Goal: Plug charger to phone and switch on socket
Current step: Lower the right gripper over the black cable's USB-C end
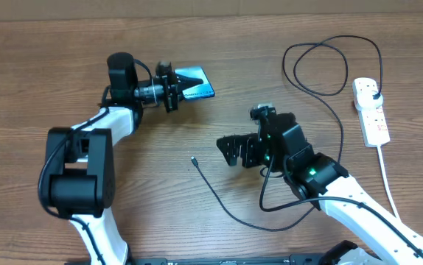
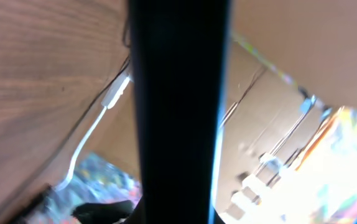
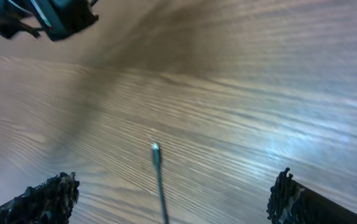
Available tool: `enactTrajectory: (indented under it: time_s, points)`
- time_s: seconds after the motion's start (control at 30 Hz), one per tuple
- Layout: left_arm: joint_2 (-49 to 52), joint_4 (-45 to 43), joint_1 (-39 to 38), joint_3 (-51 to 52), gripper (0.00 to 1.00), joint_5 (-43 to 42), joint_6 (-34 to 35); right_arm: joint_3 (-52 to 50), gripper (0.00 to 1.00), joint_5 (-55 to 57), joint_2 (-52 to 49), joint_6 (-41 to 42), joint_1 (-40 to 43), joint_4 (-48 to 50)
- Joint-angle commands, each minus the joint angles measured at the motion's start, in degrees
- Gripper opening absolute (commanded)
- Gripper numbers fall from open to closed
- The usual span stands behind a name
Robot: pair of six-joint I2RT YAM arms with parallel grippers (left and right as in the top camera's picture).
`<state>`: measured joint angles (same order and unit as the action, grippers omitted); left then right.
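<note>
Next, my right gripper will go down and to the left in the overhead view onto the charger's connector end [image 1: 195, 162] [image 3: 156, 154], since it lies low on the wood.
My left gripper [image 1: 173, 88] is shut on one short end of the phone [image 1: 197, 83] and holds it tilted at the back of the table. In the left wrist view the phone [image 2: 178, 93] is an edge-on dark bar with a thin blue glow down its right side. The charger's thin black cable [image 1: 226, 206] loops from its plug in the socket [image 1: 371, 112] to the connector tip [image 1: 194, 159] lying on the wood. My right gripper [image 1: 230, 151] is open, just right of the tip. In the right wrist view the tip [image 3: 155, 148] lies between and ahead of the open fingers [image 3: 169, 199].
The socket's thick white cord [image 1: 387, 180] runs down the right side toward the front edge. A large cable loop [image 1: 316, 66] lies at the back right. The left arm's base [image 1: 141, 260] stands at the front left. Blurred bright clutter shows off the table in the left wrist view.
</note>
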<state>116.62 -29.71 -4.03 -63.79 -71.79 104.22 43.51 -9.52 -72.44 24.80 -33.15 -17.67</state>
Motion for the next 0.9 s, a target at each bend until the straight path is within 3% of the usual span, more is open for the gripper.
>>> enactTrajectory:
  time_s: [0.0, 0.23, 0.87]
  points:
    - [1.01, -0.46, -1.31, -1.68, 0.05, -1.46, 7.21, 0.39, 1.0, 3.52, 0.44, -1.29, -0.61, -1.16]
    - [1.05, 1.22, -3.15, -1.68, 0.05, -1.11, 15.21, 0.39, 1.0, 3.52, 0.44, -1.29, -0.61, -4.22]
    - [1.05, -0.79, -3.78, -1.68, 0.04, -3.32, 14.93, 0.37, 0.98, 3.48, 0.44, -1.29, -0.68, -6.27]
